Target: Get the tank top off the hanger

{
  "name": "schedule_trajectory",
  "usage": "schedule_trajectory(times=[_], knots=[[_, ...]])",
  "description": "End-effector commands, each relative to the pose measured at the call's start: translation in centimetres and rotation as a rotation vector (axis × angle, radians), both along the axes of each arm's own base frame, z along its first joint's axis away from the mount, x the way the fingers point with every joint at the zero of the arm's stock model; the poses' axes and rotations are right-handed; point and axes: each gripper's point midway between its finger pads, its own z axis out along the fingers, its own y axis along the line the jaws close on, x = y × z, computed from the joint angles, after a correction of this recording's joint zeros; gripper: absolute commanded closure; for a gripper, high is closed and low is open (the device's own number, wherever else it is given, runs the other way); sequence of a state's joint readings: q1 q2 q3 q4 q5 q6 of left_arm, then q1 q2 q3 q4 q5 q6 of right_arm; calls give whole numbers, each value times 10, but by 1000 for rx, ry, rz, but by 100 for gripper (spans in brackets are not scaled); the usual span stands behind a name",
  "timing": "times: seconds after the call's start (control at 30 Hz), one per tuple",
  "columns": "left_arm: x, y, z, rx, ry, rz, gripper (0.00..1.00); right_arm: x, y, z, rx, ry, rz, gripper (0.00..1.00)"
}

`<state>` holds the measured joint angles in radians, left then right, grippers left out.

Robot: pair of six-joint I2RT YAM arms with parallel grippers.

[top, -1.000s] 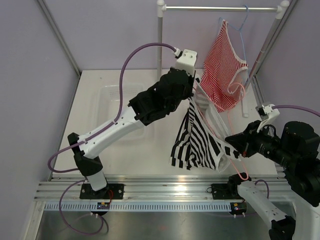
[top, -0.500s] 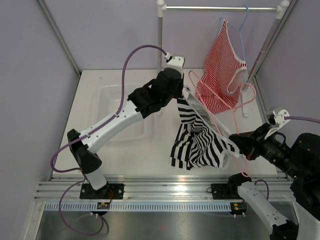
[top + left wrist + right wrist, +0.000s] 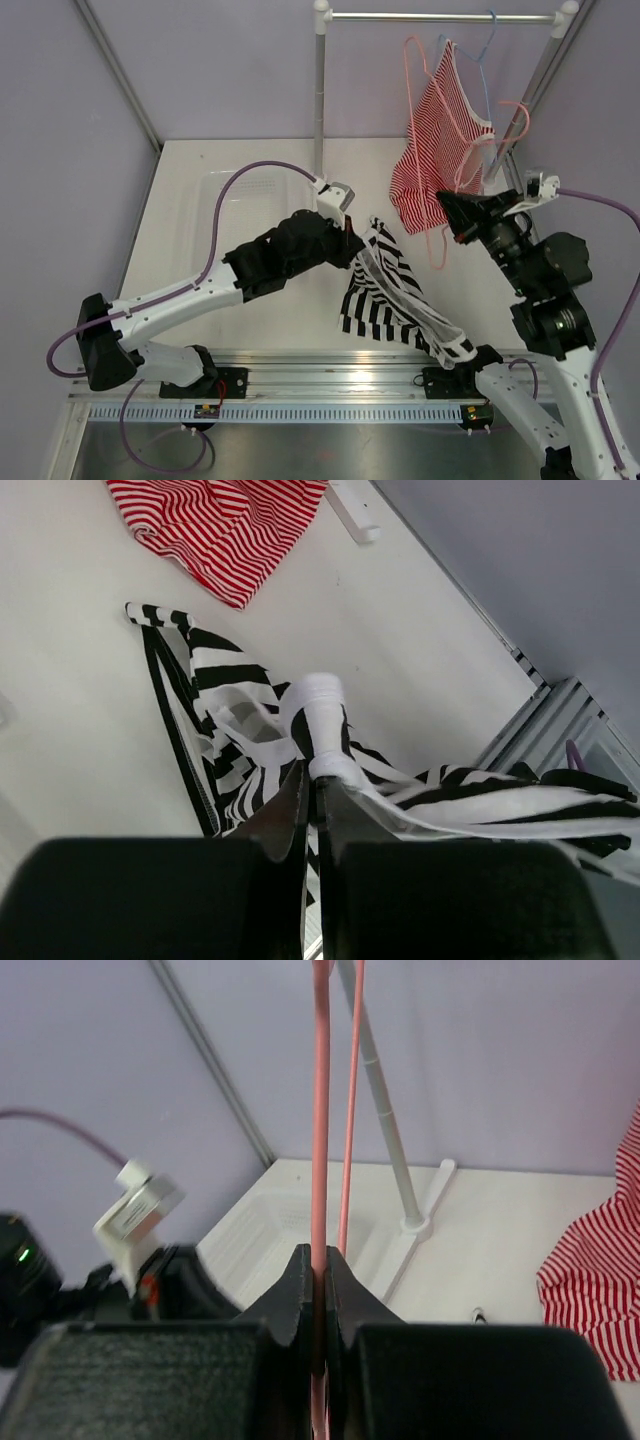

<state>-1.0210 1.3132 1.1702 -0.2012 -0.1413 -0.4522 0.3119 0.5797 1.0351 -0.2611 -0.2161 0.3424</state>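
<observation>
The right gripper carries the pink hanger [image 3: 408,60] outward next, hooks it on the bar's free part [image 3: 440,18] beside the light-blue hanger and releases it.
The black-and-white striped tank top [image 3: 385,295] hangs from my left gripper [image 3: 358,240] and drapes down to the table's front edge. In the left wrist view my left gripper [image 3: 318,775] is shut on a white-trimmed strap of the tank top [image 3: 230,680]. My right gripper [image 3: 447,203] holds the thin pink hanger [image 3: 408,60] up in front of the rack, apart from the tank top. In the right wrist view my right gripper [image 3: 318,1255] is shut on the hanger's wire [image 3: 321,1110].
A red-and-white striped top [image 3: 445,140] hangs on a light-blue hanger [image 3: 485,40] from the rack's rail [image 3: 440,16]. The rack's post [image 3: 320,100] stands at the back. A clear tray [image 3: 215,195] lies on the table's left side.
My right gripper has swung the pink hanger up and back toward the rack. My left gripper has dropped toward the table with the tank top, which has slid off the hanger.
</observation>
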Motion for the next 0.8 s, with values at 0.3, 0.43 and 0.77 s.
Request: schedule_trajectory(times=[0.3,0.43,0.77], knots=[[13,39,-35,95,53,216,68,83,-28,-21,-139,339,-301,100],[0,47,-33,105,65,192,1,103,-34,-6,-242,320,-346,100],[-34,107,-9,116,24,225,1,213,-12,11,-424,377,-340,100]])
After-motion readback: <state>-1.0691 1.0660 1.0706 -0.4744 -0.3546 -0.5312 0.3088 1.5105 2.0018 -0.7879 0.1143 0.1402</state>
